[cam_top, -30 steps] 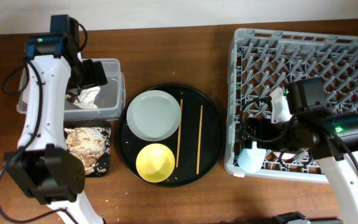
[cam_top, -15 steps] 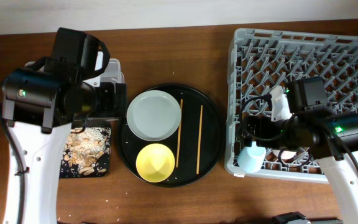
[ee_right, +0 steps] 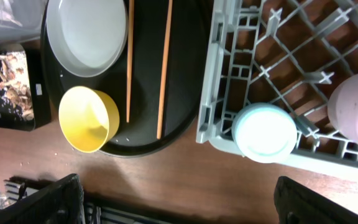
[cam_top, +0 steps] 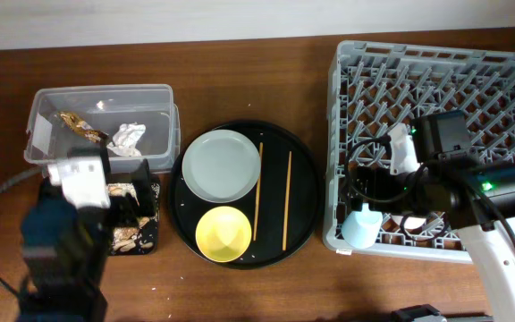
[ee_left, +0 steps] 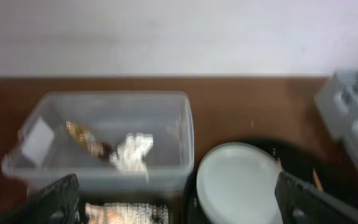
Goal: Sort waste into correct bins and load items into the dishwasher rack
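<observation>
My right gripper comes across and down onto the yellow bowl's chopstick-side rim (cam_top: pixel 248 234) (ee_right: pixel 107 120) next, below and to its left in the overhead view, as the cups are racked.
The clear tub (cam_top: pixel 41 121) holds the white tissue (cam_top: pixel 128 137) and the gold-brown wrapper (cam_top: pixel 83 127); both also show in the left wrist view, tissue (ee_left: pixel 131 151) and wrapper (ee_left: pixel 82 138). The black tray with food scraps (cam_top: pixel 137 234) lies in front of the tub. My left gripper (cam_top: pixel 132 199) hovers over it, open and empty (ee_left: pixel 179 205). The plate (cam_top: pixel 222 165), yellow bowl (cam_top: pixel 224 233) and two chopsticks (cam_top: pixel 257 192) lie on the round black tray. My right gripper (cam_top: pixel 365 199) is open and empty (ee_right: pixel 179 205) above the rack's (cam_top: pixel 436 54) front left corner, where the blue cup (ee_right: pixel 265 132) and pink cup (ee_right: pixel 356 106) stand.
The round black tray (cam_top: pixel 307 192) sits between the bins and the rack. My left arm (cam_top: pixel 65 259) covers the table's front left and part of the scrap tray. Pale crumbs lie on the wood near the front edge (cam_top: pixel 164 288).
My left arm has pulled back from over the clear tub toward the front and now hangs over the scrap tray. The tub's inside is in view again. The right arm has not moved.
</observation>
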### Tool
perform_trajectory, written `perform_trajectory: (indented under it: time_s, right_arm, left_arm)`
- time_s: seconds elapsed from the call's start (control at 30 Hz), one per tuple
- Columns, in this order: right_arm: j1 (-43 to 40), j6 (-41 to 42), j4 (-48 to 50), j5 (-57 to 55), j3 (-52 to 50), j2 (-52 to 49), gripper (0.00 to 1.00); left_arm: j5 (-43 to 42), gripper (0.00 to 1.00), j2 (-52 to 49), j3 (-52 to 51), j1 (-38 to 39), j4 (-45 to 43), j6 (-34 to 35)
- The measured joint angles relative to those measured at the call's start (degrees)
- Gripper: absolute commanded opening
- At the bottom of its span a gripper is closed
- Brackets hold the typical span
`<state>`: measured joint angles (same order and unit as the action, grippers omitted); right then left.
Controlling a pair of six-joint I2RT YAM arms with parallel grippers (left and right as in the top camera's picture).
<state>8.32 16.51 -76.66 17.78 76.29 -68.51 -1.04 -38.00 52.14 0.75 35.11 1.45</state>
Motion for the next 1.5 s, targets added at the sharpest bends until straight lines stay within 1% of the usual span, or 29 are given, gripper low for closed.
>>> perform_trajectory:
  time_s: [0.03,0.07,0.13,0.17,0.2,0.4,0.43,0.5,0.57,0.97,1.0,1.03,1.07,1.1,1.13,1.17,1.23,1.27,1.3,1.33,1.4,1.43,1.5]
  right_arm:
    - [-0.02,0.0,-0.02,0.0,0.0,0.0,0.99]
    - [0.0,-0.04,0.0,0.0,-0.02,-0.02,0.99]
    - [-0.02,-0.02,0.02,-0.04,-0.02,0.09,0.99]
    - [-0.02,-0.02,0.0,0.0,-0.02,0.07,0.99]
    - [0.0,0.0,0.0,0.0,-0.02,0.09,0.99]
    - [0.0,0.02,0.02,0.0,-0.02,0.04,0.99]
    - [0.0,0.0,-0.02,0.0,-0.02,0.04,0.99]
    - [-0.02,-0.07,0.0,0.0,-0.02,0.04,0.99]
    - [0.0,0.02,0.0,0.0,-0.02,0.04,0.99]
    - [0.0,-0.02,0.0,0.0,-0.02,0.04,0.99]
    - [0.0,0.02,0.44,0.04,-0.02,0.04,0.95]
    - [0.0,0.04,2.49,0.07,-0.13,0.09,0.87]
    - [-0.02,0.04,5.42,0.59,-0.13,0.07,0.84]
    - [0.0,-0.04,7.26,2.01,-0.13,0.04,0.85]
    - [0.76,-0.04,7.82,3.67,-0.13,0.04,0.89]
    - [3.76,0.02,7.98,4.66,-0.13,-0.09,0.9]
    - [13.99,0.48,8.2,4.66,-0.13,-1.33,0.89]
    - [19.71,1.88,8.41,2.56,-0.09,-2.73,0.88]
    - [25.38,3.89,8.76,0.26,-0.04,-4.72,0.79]
    - [32.83,6.67,9.55,-2.78,-0.07,-9.33,0.76]
    - [38.07,9.44,11.85,-5.64,-0.09,-15.28,0.74]
    - [39.89,10.4,14.23,-6.73,-0.07,-18.71,0.71]
    - [42.1,11.76,17.18,-7.89,-0.07,-25.94,0.68]
  left_arm:
    - [-0.22,0.99,3.91,-4.42,-0.28,-2.67,-0.17]
    - [-0.59,0.99,11.89,-13.07,-0.59,-6.93,-0.44]
    - [-0.79,0.99,16.63,-18.49,-0.57,-9.81,-0.59]
    - [-0.96,0.99,19.91,-22.69,-0.59,-12.2,-0.63]
    - [-1.18,0.99,23.78,-27.12,-0.63,-12.68,-0.61]
    - [-1.6,0.99,35.78,-39.5,-0.74,-17.73,-0.61]
    - [-1.73,0.99,36.48,-40.94,-0.74,-19.54,-0.63]
    - [-3.13,0.99,37.16,-46.88,-0.74,-27.89,-0.66]
    - [-3.8,0.99,37.16,-50.64,-0.74,-30.69,-0.66]
    - [-4.15,0.99,37.2,-51.23,-0.74,-31.06,-0.66]
    - [-4.15,1.0,37.2,-51.23,-0.74,-31.06,-0.66]
    - [-4.15,0.99,37.2,-51.23,-0.74,-31.06,-0.66]
    - [-4.15,0.99,37.2,-51.23,-0.74,-31.06,-0.66]
    - [-4.15,0.99,37.2,-51.23,-0.74,-31.06,-0.66]
    - [-4.15,0.99,37.2,-51.23,-0.74,-31.06,-0.66]
    - [-4.15,0.99,37.22,-51.23,-0.74,-31.06,-0.66]
    - [-4.15,0.99,37.22,-51.23,-0.74,-31.04,-0.66]
    - [-4.31,0.99,37.2,-51.23,-0.74,-31.06,-0.66]
    - [-4.37,0.99,37.2,-51.23,-0.74,-31.06,-0.66]
    - [-4.35,0.99,37.22,-51.23,-0.74,-31.06,-0.66]
    - [-4.35,0.99,37.22,-51.23,-0.74,-31.04,-0.66]
    - [-4.37,0.99,37.22,-51.23,-0.74,-31.06,-0.66]
    - [-4.37,0.99,37.2,-51.23,-0.74,-31.06,-0.66]
